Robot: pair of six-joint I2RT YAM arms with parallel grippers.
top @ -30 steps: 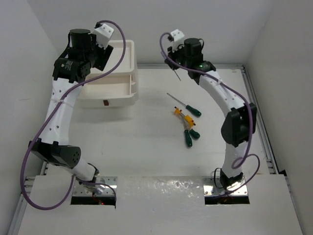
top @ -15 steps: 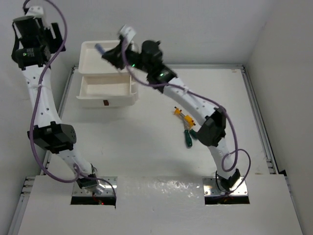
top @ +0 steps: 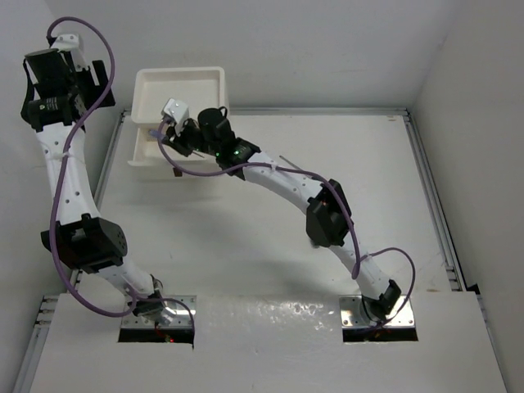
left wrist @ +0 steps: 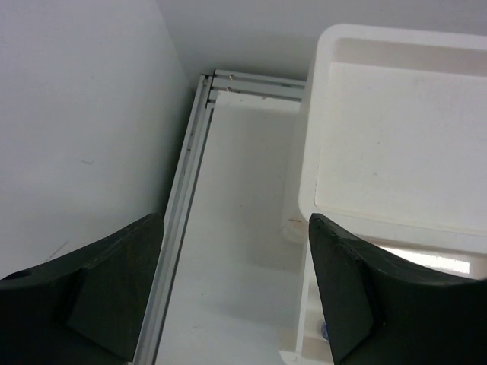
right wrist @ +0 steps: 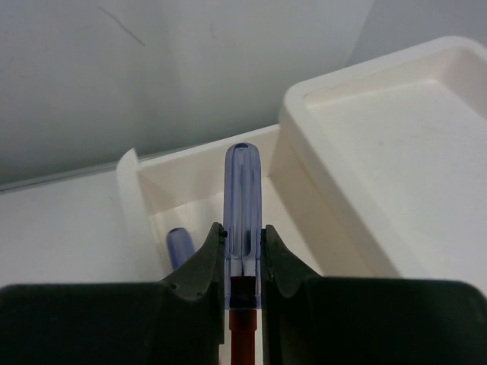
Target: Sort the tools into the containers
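My right gripper moves slightly outward toward the tray [left wrist: 396, 137] next and releases the screwdriver over the bare drawer bottom below it, clear of the second blue handle.
My right gripper [right wrist: 243, 232] is shut on a screwdriver with a clear blue handle [right wrist: 243, 190] and a red collar. It hangs over the open drawer [right wrist: 190, 190] of the white containers [top: 180, 75]. In the top view this gripper [top: 174, 131] reaches in above the drawer [top: 147, 155]. A second blue handle [right wrist: 179, 247] lies in the drawer. My left gripper [left wrist: 236, 293] is open and empty, raised at the far left beside the unit's top tray [left wrist: 396, 137]; in the top view it [top: 82, 82] sits high by the wall. The other tools on the table are mostly hidden under the right arm.
A metal rail [left wrist: 186, 198] runs along the table's left edge by the side wall. A brown tab [top: 176, 172] marks a drawer front. The right arm's elbow [top: 327, 217] spans the table's middle. A thin metal shaft [top: 284, 160] pokes out beside the arm.
The right arm swung from the back middle over to the open drawer, carrying the blue-red screwdriver. The left arm withdrew from above the containers to the far left and its jaws widened.
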